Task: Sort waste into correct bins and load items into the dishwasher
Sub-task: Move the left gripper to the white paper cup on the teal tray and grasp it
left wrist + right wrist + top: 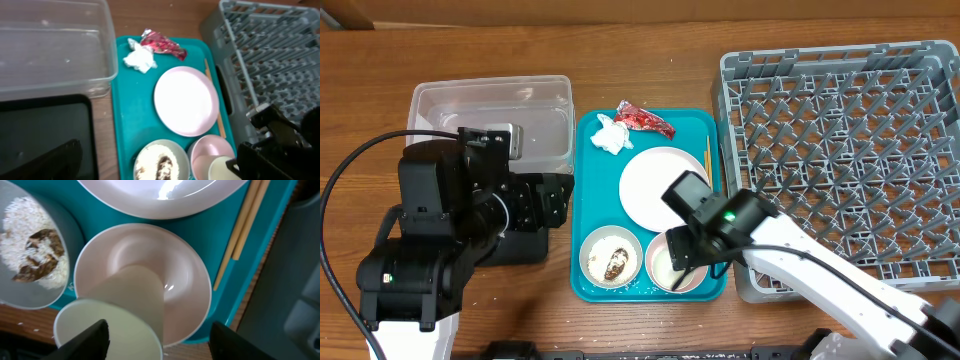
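Observation:
I should next move my left gripper across to the right in the overhead view and lower it onto the cup's rim [662,276] [210,168] beside the rice, because the cup hangs over the pink bowl down there.
On the teal tray [592,210] lie a red wrapper [645,120], a white tissue wad [610,135], a round plate [655,180], chopsticks [707,160] and an off-white bowl [611,258] holding rice bits and a brown scrap. A pale pink bowl [150,255] holds an off-white cup [130,310] lying on its side. My right gripper [160,340] is open just above this bowl, one finger at the cup's mouth and the other outside the cup to its right. My left gripper [557,200] is open and empty over the black tray [525,245].
The clear tub [490,110] stands at the back left, behind the black tray. The grey dish rack [850,150] stands at the right, close against the teal tray's right edge. My right arm reaches in from the front right.

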You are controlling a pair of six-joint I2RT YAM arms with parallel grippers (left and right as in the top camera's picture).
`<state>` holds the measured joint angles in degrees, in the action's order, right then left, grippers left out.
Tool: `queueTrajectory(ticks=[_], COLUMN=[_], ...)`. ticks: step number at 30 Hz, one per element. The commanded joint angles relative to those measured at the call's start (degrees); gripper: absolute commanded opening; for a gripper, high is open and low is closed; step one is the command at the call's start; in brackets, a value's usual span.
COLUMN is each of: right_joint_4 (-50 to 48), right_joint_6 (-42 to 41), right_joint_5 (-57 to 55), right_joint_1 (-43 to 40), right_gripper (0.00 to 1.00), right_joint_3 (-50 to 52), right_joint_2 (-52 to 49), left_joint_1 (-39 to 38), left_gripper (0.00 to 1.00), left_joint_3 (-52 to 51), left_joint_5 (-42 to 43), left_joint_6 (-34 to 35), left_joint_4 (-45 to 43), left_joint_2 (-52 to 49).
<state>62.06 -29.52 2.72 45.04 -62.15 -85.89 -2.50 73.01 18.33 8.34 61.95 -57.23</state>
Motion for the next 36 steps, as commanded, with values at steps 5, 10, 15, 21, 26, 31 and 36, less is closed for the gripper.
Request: queueTrajectory(ticks=[5,10,15,21,26,31,36], right_joint_4=[-0.9,-1.8,0.3,4.2,4.3,5.9,9.1], right_joint_6=[-0.1,0.8,1.2,-1.9,-6.5,-7.3,-10.5], right_joint_5=[-0.1,-1.4,-6.2,-12.6,-13.0,-13.0,-13.7], right_joint_1=[0.2,0.2,0.2,-4.1,-10.0,-14.2,-15.3], right_gripper=[0.58,0.69,0.74,0.81,0.82,0.91,0.95], right_joint_3=[-0.8,-1.2,-4.9,-9.3,-9.3,-9.3,-9.2], right_joint_2=[-2.9,-1.3,5.5,18.8,27.2,31.2,31.2], left_joint_1=[0.2,0.2,0.2,-3.6,-15.0,-30.9,-38.5], left_gripper=[1.00,1.00,1.00,1.00,1.00,1.00,0.92], left_joint_3=[1.1,1.1,1.1,0.9,-1.4,-3.6,-3.6], left_joint_5=[-3.9,-3.0,0.9,8.9,4.0,-10.6,-12.5], left_joint_6=[-2.2,-2.1,-2.1,-1.9,-1.0,7.4,9.4], left_joint_4=[2.2,2.2,3.1,6.3,5.9,2.3,0.9], left_joint_2=[0.3,0.3,0.2,-3.1,-7.3,-15.1,-21.9])
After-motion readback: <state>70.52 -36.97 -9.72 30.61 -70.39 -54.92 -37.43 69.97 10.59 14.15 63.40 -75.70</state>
